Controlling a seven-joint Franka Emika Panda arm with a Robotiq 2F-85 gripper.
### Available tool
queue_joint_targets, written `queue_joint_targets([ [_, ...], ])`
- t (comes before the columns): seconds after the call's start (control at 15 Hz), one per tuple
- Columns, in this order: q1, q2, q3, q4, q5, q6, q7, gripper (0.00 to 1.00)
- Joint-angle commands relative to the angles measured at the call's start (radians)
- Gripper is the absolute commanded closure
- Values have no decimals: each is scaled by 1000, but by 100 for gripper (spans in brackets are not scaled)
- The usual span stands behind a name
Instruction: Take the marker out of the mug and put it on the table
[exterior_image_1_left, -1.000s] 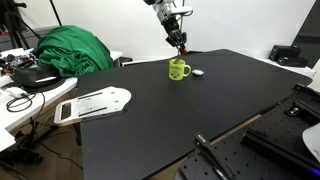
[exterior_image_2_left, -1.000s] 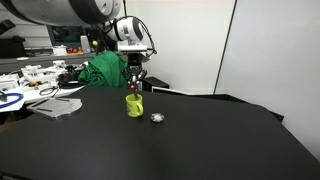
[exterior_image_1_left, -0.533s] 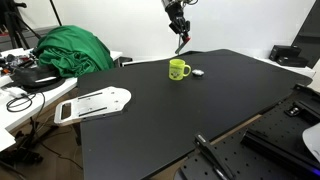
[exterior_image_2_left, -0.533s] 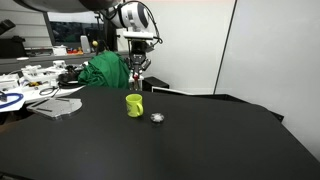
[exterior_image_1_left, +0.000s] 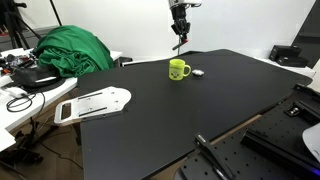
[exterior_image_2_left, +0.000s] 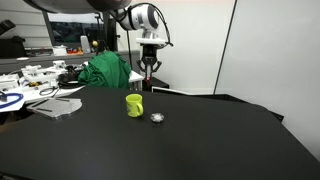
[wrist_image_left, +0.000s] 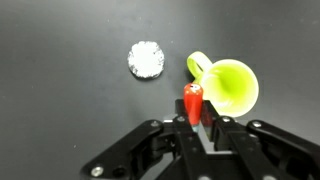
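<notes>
My gripper is still up above the mug's handle side. It should move outward and down to the bare tabletop (wrist_image_left: 138, 118) beyond the mug, clear of the mug and the silvery object, to let go of the red marker (wrist_image_left: 192, 104).
The small yellow-green mug (exterior_image_1_left: 179, 69) stands upright on the black table (exterior_image_1_left: 200, 110), also seen in the other exterior view (exterior_image_2_left: 134, 104) and from above in the wrist view (wrist_image_left: 233, 86), where it looks empty. My gripper (exterior_image_1_left: 180, 37) hangs high above the table, behind and above the mug, and shows in the other exterior view (exterior_image_2_left: 149, 75) too. In the wrist view the gripper (wrist_image_left: 193, 128) is shut on a red marker (wrist_image_left: 192, 104), which points down toward the table (wrist_image_left: 70, 90) beside the mug.
A small round silvery object (wrist_image_left: 146, 59) lies on the table next to the mug (exterior_image_2_left: 157, 117). A green cloth (exterior_image_1_left: 70, 50) and clutter sit on the white table. A silver metal plate (exterior_image_1_left: 95, 103) overhangs the black table's edge.
My gripper has risen from just above the mug to well above it, carrying the marker up and away; the mug has stayed in place.
</notes>
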Motion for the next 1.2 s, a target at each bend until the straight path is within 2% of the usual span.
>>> queue_joint_targets([
  [0.0,-48,24,23,-26,41,209,-25,95],
  [0.33,-84,90,32,-75,65,461,-66,95],
  [0.6,-83,139,28,-111,60,625,-51,95],
  [0.87,-76,161,28,-139,59,699,-45,95],
  [0.93,-73,160,25,-145,57,704,-41,86],
  [1.0,-74,152,29,-151,61,702,-44,54],
  [1.07,-75,141,31,-157,63,699,-44,54],
  [1.13,-80,127,38,-165,70,694,-53,49],
])
